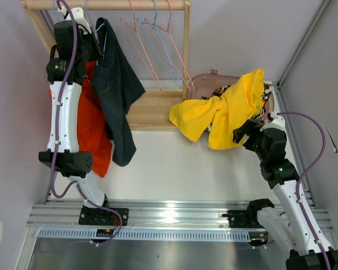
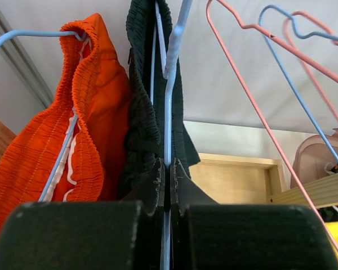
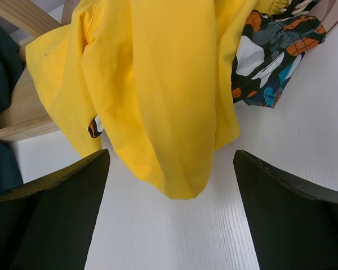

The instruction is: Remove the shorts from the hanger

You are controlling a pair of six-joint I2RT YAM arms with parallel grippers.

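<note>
My right gripper swings across to the left in the top view next, onto the black shorts' hanging legs, as my left gripper holds their hanger wire [image 2: 168, 101].
Orange-red shorts [image 1: 93, 135] and black shorts [image 1: 117, 93] hang on the wooden rack [image 1: 107, 4] at the left. My left gripper [image 1: 94, 52] is up beside them. In the left wrist view it [image 2: 169, 169] is shut on the pale blue hanger wire [image 2: 168, 101] that carries the black shorts [image 2: 143, 84]; the orange-red shorts [image 2: 84, 124] hang on their own blue hanger to the left. Yellow shorts [image 1: 225, 109] lie draped over a pink basket [image 1: 205, 81]. My right gripper [image 3: 172, 169] is open just in front of the yellow shorts' [image 3: 158, 84] hem, above the table.
Empty pink hangers [image 1: 141, 48] and an empty blue hanger [image 1: 163, 45] hang on the rack's right half. The rack's wooden base [image 1: 152, 109] lies under them. Patterned teal-orange-black shorts [image 3: 270, 62] show under the yellow pair. Grey walls close both sides.
</note>
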